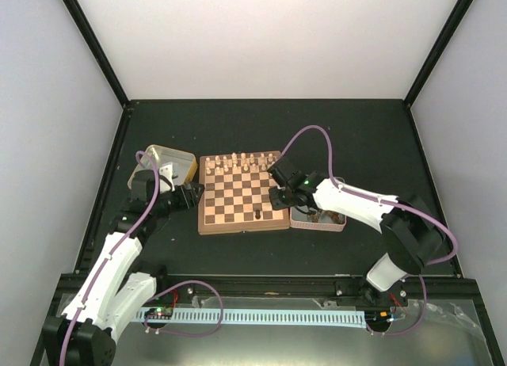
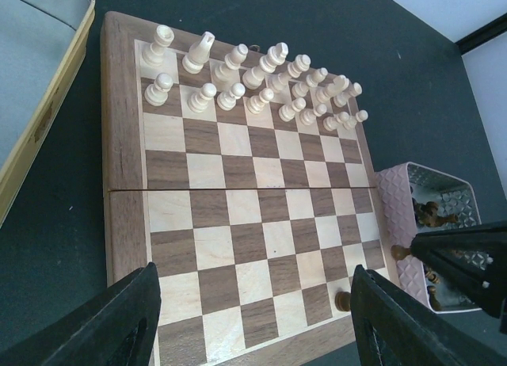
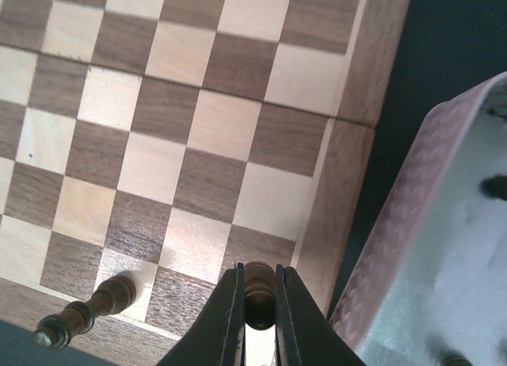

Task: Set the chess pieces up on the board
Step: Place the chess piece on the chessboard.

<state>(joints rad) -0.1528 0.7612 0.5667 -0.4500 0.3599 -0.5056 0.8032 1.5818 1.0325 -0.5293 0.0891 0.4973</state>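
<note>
The dark edge square by the pink tin is below the right gripper, so the gripper will move down onto it next and let go of the dark piece.
The wooden board lies mid-table with cream pieces in its two far rows. One dark chess piece stands near the front edge; it also shows in the left wrist view and the right wrist view. My right gripper is shut on another dark piece, held just over the board's near right corner. More dark pieces lie in the pink tin. My left gripper is open and empty at the board's left edge.
A gold-rimmed tin sits left of the board behind my left gripper. The pink tin touches the board's right side. White walls and black rails bound the dark table.
</note>
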